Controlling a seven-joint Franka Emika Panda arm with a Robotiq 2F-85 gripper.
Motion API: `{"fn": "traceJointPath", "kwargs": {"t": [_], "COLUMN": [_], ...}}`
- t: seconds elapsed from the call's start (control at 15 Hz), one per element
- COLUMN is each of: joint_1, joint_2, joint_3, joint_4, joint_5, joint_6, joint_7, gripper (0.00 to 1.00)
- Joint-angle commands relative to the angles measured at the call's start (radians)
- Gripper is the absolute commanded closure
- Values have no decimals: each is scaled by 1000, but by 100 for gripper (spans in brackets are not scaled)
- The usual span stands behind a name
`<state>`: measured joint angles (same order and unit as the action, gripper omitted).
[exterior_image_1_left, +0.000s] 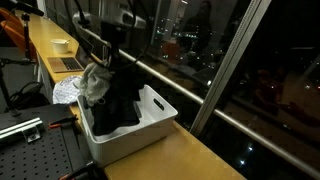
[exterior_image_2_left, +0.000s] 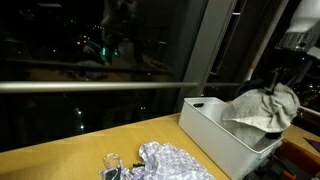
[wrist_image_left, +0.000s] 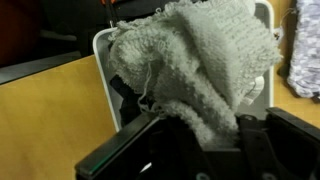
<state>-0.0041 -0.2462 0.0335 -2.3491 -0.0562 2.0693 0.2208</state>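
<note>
I should next lift my gripper clear, move it over the patterned light cloth (exterior_image_1_left: 64, 92) next to the bin, lower it and let go, because the grey knitted cloth (exterior_image_1_left: 97, 82) still hangs into the bin.
My gripper (exterior_image_1_left: 113, 57) is shut on a grey knitted cloth (exterior_image_1_left: 97, 82) and holds it hanging above a white plastic bin (exterior_image_1_left: 140, 135). In an exterior view the cloth (exterior_image_2_left: 262, 108) drapes over the bin's (exterior_image_2_left: 215, 128) far end, below the gripper (exterior_image_2_left: 282, 75). In the wrist view the cloth (wrist_image_left: 195, 60) fills the space between the black fingers (wrist_image_left: 200, 130), with the bin (wrist_image_left: 100, 45) behind it. A dark garment (exterior_image_1_left: 122, 105) also hangs from the gripper into the bin.
A patterned light cloth (exterior_image_2_left: 165, 162) lies on the wooden counter (exterior_image_2_left: 60, 160) beside the bin; it also shows in an exterior view (exterior_image_1_left: 66, 91). A laptop (exterior_image_1_left: 68, 64) and bowl (exterior_image_1_left: 60, 45) sit further along. A dark window (exterior_image_2_left: 100, 50) runs along the counter.
</note>
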Motion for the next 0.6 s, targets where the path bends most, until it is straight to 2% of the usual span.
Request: {"fn": "traceJointPath", "kwargs": {"t": [0.0,0.27,0.53], "joint_1": [31,75,146], "joint_2": [-69,-62,41], "joint_3": [67,156,266], "joint_4": [140,346,555], "joint_5": [-29,-50,-50], "joint_6": [-142,-271,-340], "joint_7": [55,91,134], "gripper": [94,94,94]}}
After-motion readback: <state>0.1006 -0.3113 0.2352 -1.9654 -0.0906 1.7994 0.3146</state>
